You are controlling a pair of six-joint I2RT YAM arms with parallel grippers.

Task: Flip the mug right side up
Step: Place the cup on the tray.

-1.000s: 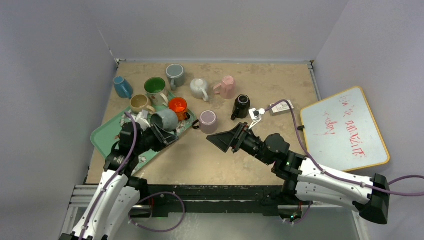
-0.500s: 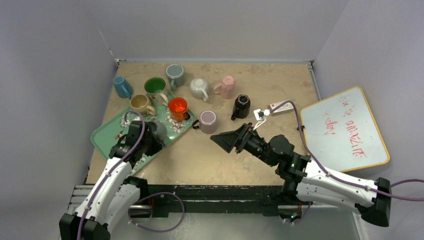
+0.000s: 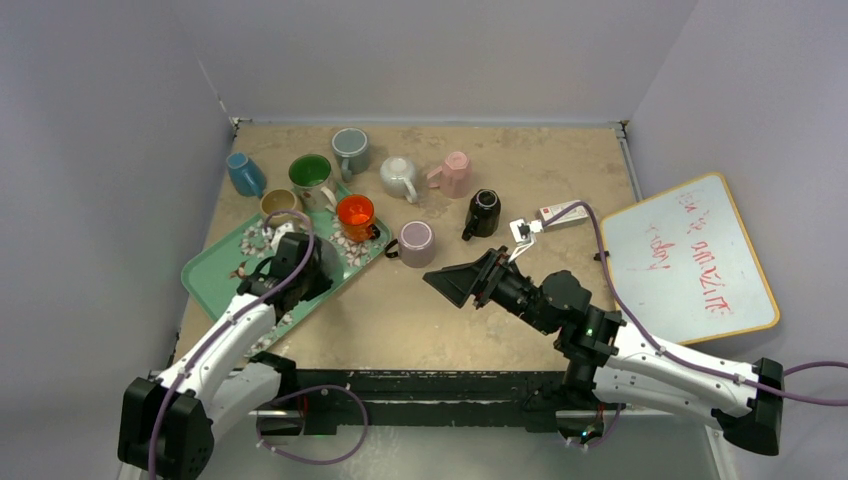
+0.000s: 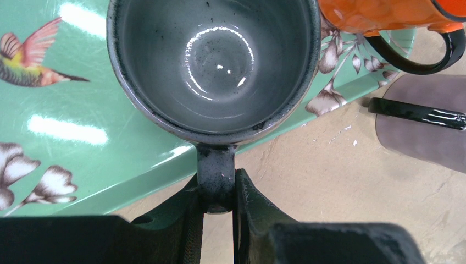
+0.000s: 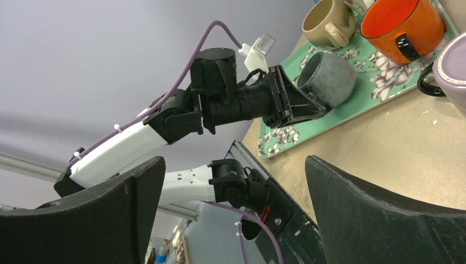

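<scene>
The grey mug in my left gripper is by the near edge of the tray. My left gripper will move outward next, over the green tray (image 4: 66, 104), toward the orange mug.
The grey mug (image 4: 214, 60) is over the green tray (image 4: 66, 104), tilted, its dark glazed inside facing the left wrist camera. My left gripper (image 4: 218, 198) is shut on the mug's handle, one finger on each side. In the top view the left gripper (image 3: 303, 262) hides most of the mug. The right wrist view shows the mug (image 5: 328, 80) held at the tray's near edge by the left gripper (image 5: 291, 104). My right gripper (image 3: 452, 282) is open and empty above the table, right of the tray; its fingers (image 5: 126, 209) frame the right wrist view.
On the tray (image 3: 215, 270) stand an orange mug (image 3: 355, 212) and a tan mug (image 3: 278, 203). A green (image 3: 311, 174) mug is on the tray too; blue (image 3: 244, 173), grey-blue (image 3: 351, 150), white (image 3: 399, 177) and pink (image 3: 455, 172) mugs lie behind, black (image 3: 483, 211) and lilac (image 3: 416, 242) ones to the right. A whiteboard (image 3: 690, 260) is at the right.
My left arm has swung the grey mug leftward and farther onto the tray while turning its wrist, so the gripper now covers the mug from above. The right gripper has shifted slightly right.
</scene>
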